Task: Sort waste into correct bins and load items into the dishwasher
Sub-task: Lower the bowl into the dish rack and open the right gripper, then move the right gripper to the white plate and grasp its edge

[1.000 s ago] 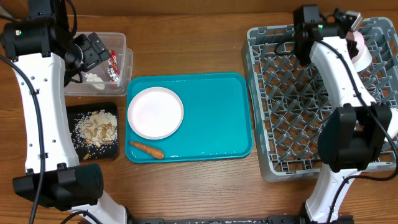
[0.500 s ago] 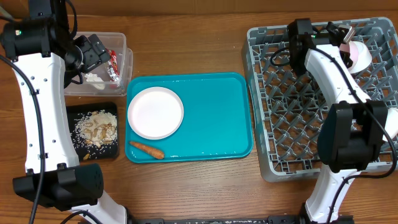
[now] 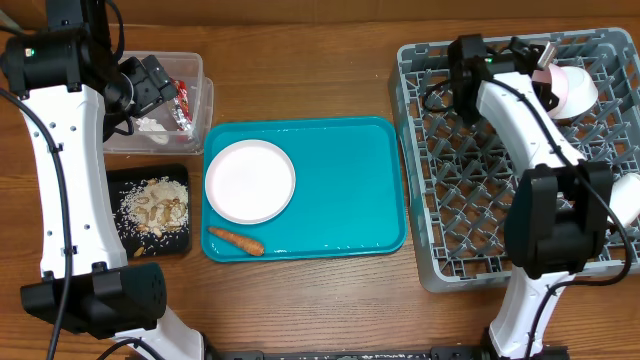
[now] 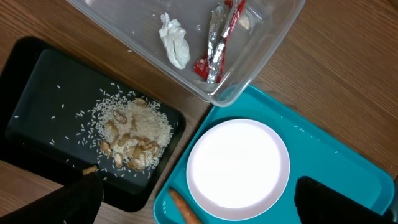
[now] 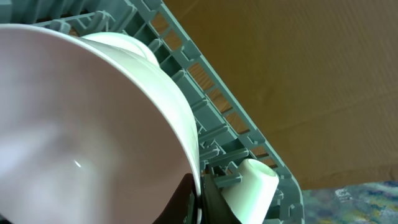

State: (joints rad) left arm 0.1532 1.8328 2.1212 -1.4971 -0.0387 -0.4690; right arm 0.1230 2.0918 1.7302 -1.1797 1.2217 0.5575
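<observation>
Next I will move my right gripper left in the overhead view and down onto the rack's empty wires to release the rim of the pinkish bowl, because the second bowl sits alongside.
My right gripper [image 5: 200, 200] is shut on the rim of a white bowl [image 5: 81, 124] with a pinkish tint, held tilted over the far part of the grey dish rack [image 3: 470, 200]; the bowl also shows in the overhead view [image 3: 572, 90]. A second white bowl [image 5: 252, 180] lies in the rack. The round white plate [image 3: 250, 180] and the orange carrot [image 3: 236, 240] lie on the teal tray [image 3: 350, 190]. My left gripper [image 4: 199, 202] is open and empty, high above the tub and plate. The clear tub [image 4: 273, 43] holds the white tissue [image 4: 174, 40] and the red-and-silver wrapper [image 4: 217, 43]. Rice scraps [image 4: 134, 130] lie in the black tray [image 4: 37, 93]. No chopsticks show.
Another white dish [image 3: 626, 205] shows at the rack's right edge. The rack's upright pegs stand close under the right arm. Bare wooden table [image 3: 300, 80] lies between the tub and the rack.
My right arm has swung left over the rack, and the held bowl has shifted slightly left and nearer. The left arm has not moved.
</observation>
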